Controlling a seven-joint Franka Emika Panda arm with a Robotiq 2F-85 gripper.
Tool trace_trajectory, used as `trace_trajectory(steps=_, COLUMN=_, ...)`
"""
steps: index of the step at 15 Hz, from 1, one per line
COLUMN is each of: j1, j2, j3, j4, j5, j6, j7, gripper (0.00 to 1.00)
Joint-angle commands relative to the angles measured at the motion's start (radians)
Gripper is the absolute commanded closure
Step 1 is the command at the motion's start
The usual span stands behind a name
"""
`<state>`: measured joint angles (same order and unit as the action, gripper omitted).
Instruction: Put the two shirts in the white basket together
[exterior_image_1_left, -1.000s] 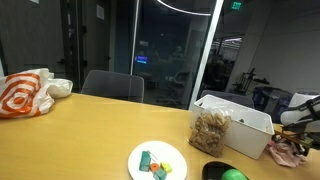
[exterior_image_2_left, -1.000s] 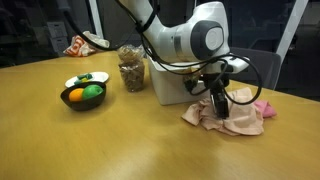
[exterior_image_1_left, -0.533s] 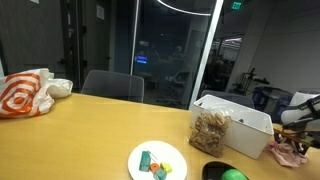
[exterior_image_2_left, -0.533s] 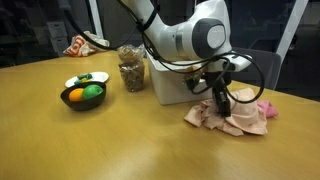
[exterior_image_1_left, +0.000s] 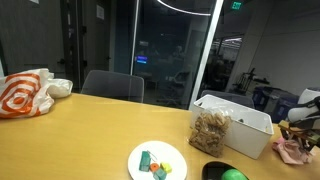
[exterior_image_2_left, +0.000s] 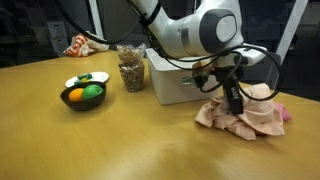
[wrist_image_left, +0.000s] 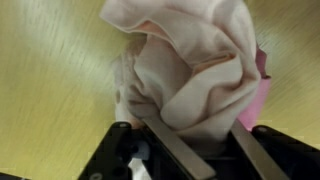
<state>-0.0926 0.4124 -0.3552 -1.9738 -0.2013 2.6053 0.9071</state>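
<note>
My gripper should rise next, move over the basket's open top (exterior_image_1_left: 236, 108) toward the jar, and release the shirts, as the basket's side stands between the shirts and the basket's inside.
My gripper (exterior_image_2_left: 236, 103) is shut on a pale pink shirt (exterior_image_2_left: 250, 116), a bunched heap partly lifted off the wooden table to the right of the white basket (exterior_image_2_left: 176, 82). In the wrist view the shirt (wrist_image_left: 190, 65) fills the space between the two fingers (wrist_image_left: 195, 150). A brighter pink shirt (wrist_image_left: 261, 85) shows beneath it at the right edge, and at the heap's right end in an exterior view (exterior_image_2_left: 288, 113). The basket also shows in an exterior view (exterior_image_1_left: 250, 128), with the shirts (exterior_image_1_left: 296, 152) at the far right edge.
A clear bag of snacks (exterior_image_2_left: 130, 68) stands against the basket. A dark bowl of fruit (exterior_image_2_left: 82, 95) and a white plate (exterior_image_2_left: 85, 79) sit on the table. A white plate with small items (exterior_image_1_left: 157, 161), an orange-and-white bag (exterior_image_1_left: 22, 94) and a chair (exterior_image_1_left: 112, 86) are also there.
The gripper has moved to the right, away from the basket, dragging the pale pink shirt heap along the table with it.
</note>
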Motion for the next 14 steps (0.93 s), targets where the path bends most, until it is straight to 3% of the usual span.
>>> trace_trajectory(steps=1, j1=0.009, j2=-0.061, j3=-0.026, j4=-0.025, j5=-0.003, j6=0.045, j7=0.017, gripper=0.93)
trace_trajectory(steps=8, j1=0.037, j2=-0.186, j3=-0.074, j4=-0.052, j5=-0.089, j6=0.106, j7=0.072, gripper=0.93)
trace_trajectory(steps=14, j1=0.099, j2=-0.355, j3=-0.09, j4=-0.084, j5=-0.345, j6=0.116, j7=0.222, gripper=0.93)
